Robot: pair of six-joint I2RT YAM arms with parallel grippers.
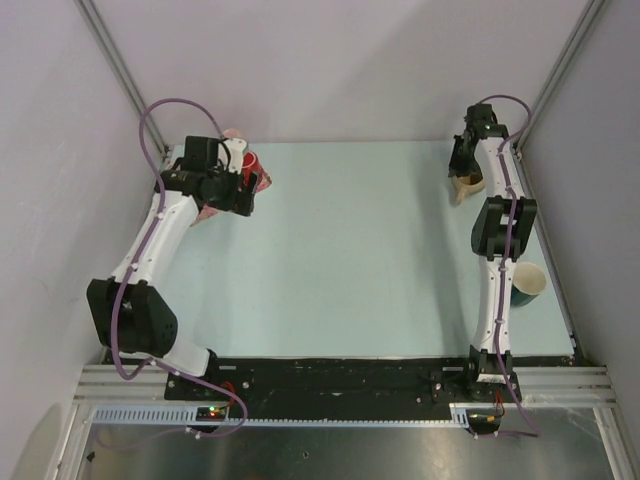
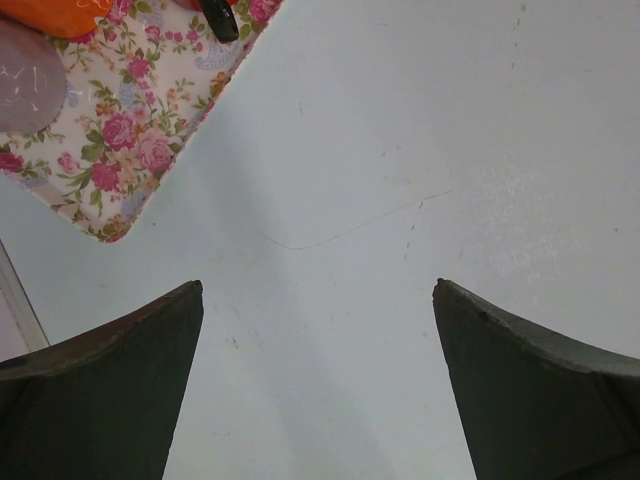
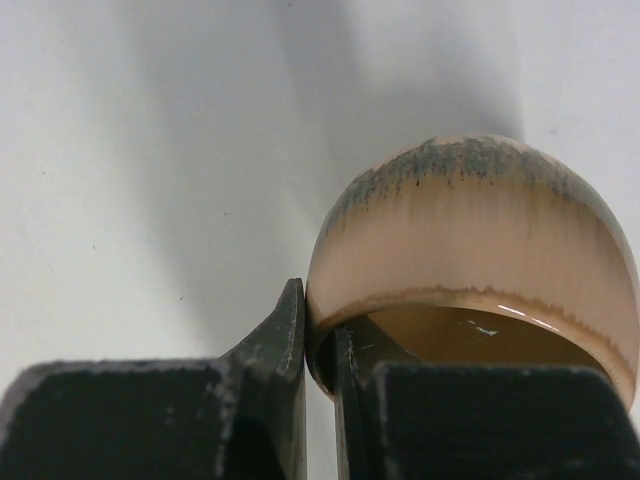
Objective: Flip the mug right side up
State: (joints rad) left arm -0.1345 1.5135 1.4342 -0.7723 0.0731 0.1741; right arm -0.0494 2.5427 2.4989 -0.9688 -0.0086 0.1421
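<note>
I should next move my left gripper outward and down onto the red cup's dark handle (image 2: 220,20), which is below the open fingers and outward of them.
A tan glazed mug (image 1: 467,186) with a dark-speckled band sits at the far right of the table. In the right wrist view the mug (image 3: 470,250) fills the right half, its opening toward the camera. My right gripper (image 3: 318,330) is shut on the mug's rim, one finger outside the wall and one inside; in the top view the right gripper (image 1: 462,166) is at the mug's far side. My left gripper (image 2: 318,300) is open and empty above bare table; in the top view the left gripper (image 1: 247,190) is at the far left.
A floral tray (image 2: 110,150) with an orange item (image 2: 60,15) and a red cup (image 1: 252,163) lies at the far left. A dark green mug (image 1: 527,284) stands upright beside the right arm. Walls enclose the table on both sides.
</note>
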